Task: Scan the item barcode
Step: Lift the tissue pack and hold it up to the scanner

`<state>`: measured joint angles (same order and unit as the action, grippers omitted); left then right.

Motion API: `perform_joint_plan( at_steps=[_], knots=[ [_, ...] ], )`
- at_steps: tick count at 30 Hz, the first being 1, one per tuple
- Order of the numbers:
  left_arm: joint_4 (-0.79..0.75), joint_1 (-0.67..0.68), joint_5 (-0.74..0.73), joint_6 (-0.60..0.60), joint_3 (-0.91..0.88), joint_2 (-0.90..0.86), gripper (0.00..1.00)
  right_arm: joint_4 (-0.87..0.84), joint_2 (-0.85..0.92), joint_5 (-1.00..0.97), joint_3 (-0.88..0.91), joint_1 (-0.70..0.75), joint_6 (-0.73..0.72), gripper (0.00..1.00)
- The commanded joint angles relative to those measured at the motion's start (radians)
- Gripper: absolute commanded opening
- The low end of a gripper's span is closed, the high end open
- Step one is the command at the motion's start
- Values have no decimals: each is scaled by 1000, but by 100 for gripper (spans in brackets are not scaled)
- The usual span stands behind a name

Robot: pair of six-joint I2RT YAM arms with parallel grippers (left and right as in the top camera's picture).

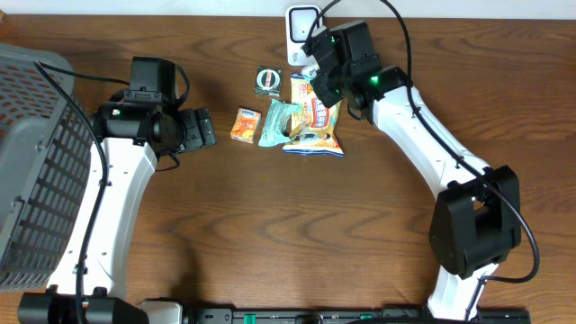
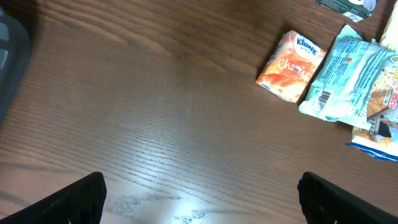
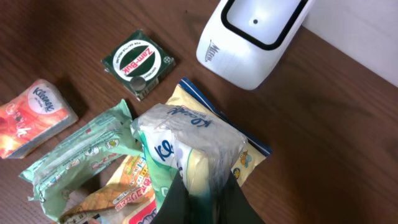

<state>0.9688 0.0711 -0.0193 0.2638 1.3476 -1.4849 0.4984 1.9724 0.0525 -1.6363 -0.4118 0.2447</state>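
I will take my right gripper outward over the scanner (image 3: 249, 37), then across to the item-free far wood, which lies to its right in the overhead view, and release.
My right gripper (image 3: 202, 186) is shut on a clear-wrapped green and white tissue pack (image 3: 186, 134), held above the pile of items. The white barcode scanner (image 3: 249, 37) stands just beyond the pack, at the table's far edge (image 1: 301, 27). The held pack's barcode is not visible. My left gripper (image 2: 202, 199) is open over bare wood with nothing between its fingers, to the left of the items (image 1: 202, 128). The right gripper (image 1: 319, 83) hangs close in front of the scanner.
An orange Kleenex pack (image 1: 245, 125), a teal packet (image 1: 274, 123) and a snack bag with a blue edge (image 1: 315, 139) lie mid-table. A green Zam-Buk tin (image 1: 268, 80) sits behind them. A grey basket (image 1: 36, 171) stands at the left edge.
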Motion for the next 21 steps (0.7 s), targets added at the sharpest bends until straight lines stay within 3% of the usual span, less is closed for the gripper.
perform_joint_plan(
  at_steps=[1,9,17,21],
  knots=[
    [3,0,13,-5,4,-5,98,-3,-20,6,-17,-8,48,1],
    [3,0,13,-5,4,-5,98,-85,-14,5,-51,-7,48,1],
    [3,0,13,-5,4,-5,98,-129,85,10,-282,39,48,1],
    [3,0,13,-5,4,-5,98,-113,229,10,-471,50,90,4]
  ],
)
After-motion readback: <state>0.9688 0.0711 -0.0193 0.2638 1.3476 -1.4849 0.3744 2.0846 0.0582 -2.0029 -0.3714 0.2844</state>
